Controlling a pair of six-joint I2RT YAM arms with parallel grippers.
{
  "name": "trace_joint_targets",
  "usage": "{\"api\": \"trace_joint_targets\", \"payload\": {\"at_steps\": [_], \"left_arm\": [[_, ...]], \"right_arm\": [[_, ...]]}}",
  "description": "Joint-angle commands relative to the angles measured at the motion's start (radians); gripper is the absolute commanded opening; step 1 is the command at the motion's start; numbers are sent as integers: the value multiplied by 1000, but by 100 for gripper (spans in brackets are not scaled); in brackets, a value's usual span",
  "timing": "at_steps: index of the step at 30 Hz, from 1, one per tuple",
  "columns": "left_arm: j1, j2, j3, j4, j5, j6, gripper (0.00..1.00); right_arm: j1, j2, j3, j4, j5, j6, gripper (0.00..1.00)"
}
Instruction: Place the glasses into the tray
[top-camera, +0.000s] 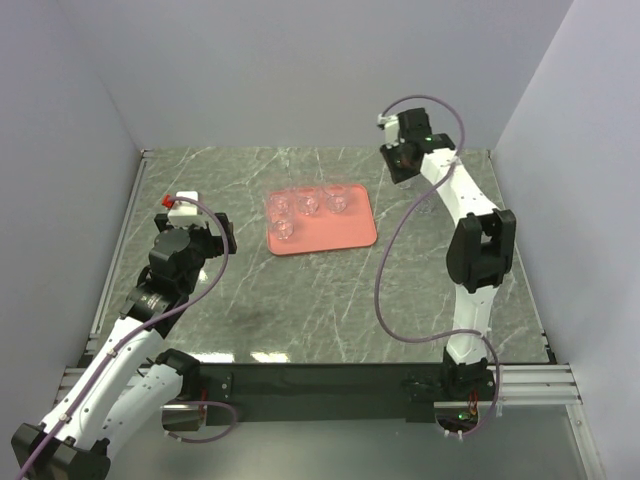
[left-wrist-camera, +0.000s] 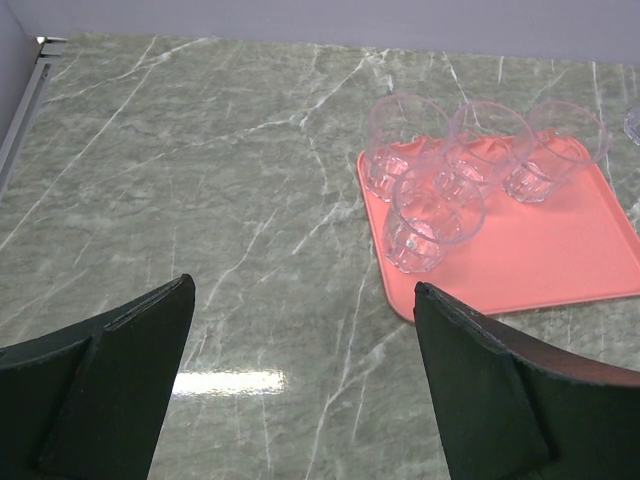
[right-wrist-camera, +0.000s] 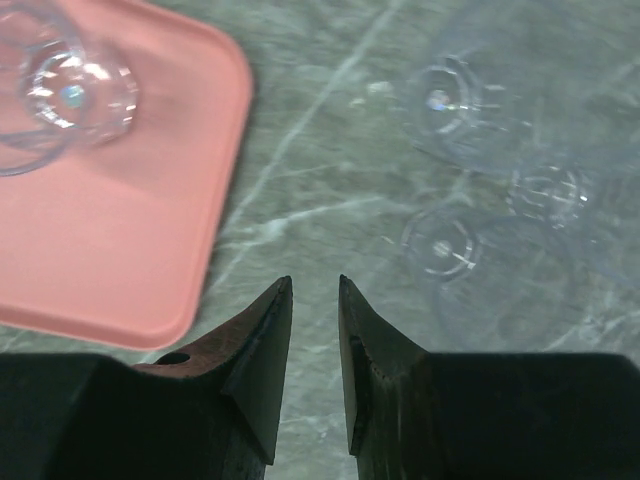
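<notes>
The right gripper moves toward the right in the wrist view and down onto the near glass's tray-side rim (right-wrist-camera: 437, 308) next, since that glass is closest to my fingertips.
The salmon-pink tray (top-camera: 345, 232) lies mid-table with four clear glasses (top-camera: 308, 201) standing upright on it: three in a back row, one (top-camera: 285, 230) in front at the left. In the left wrist view the tray (left-wrist-camera: 545, 255) and these glasses (left-wrist-camera: 432, 215) sit ahead to the right. My left gripper (left-wrist-camera: 302, 290) is wide open and empty, over bare table left of the tray. My right gripper (right-wrist-camera: 315, 290) hovers over the table just right of the tray (right-wrist-camera: 110, 220), its jaws a narrow gap apart and empty. Three more glasses (right-wrist-camera: 440, 243) stand on the table beyond it.
The table is green-grey marble (top-camera: 330, 310) with white walls on three sides. A metal rail (top-camera: 115, 260) runs along the left edge. A glass rim (left-wrist-camera: 632, 125) shows at the right edge of the left wrist view.
</notes>
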Motion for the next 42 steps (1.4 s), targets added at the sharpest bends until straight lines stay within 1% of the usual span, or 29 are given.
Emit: {"api": "trace_joint_targets", "payload": {"at_steps": [1, 7, 12, 30, 39, 42], "left_arm": [[5, -2, -3, 36, 24, 11, 97], [5, 2, -2, 36, 25, 11, 97], [5, 4, -3, 38, 27, 11, 97], [5, -1, -3, 36, 25, 11, 97], [5, -1, -3, 36, 25, 11, 97], [5, -1, -3, 36, 24, 11, 97]], "right_arm": [[-60, -44, -5, 41, -32, 38, 33], [-115, -11, 13, 36, -40, 52, 33], [-139, 16, 16, 35, -46, 52, 33], [-145, 105, 13, 28, 8, 38, 32], [-148, 120, 10, 31, 17, 36, 32], [-149, 129, 7, 33, 45, 33, 32]]}}
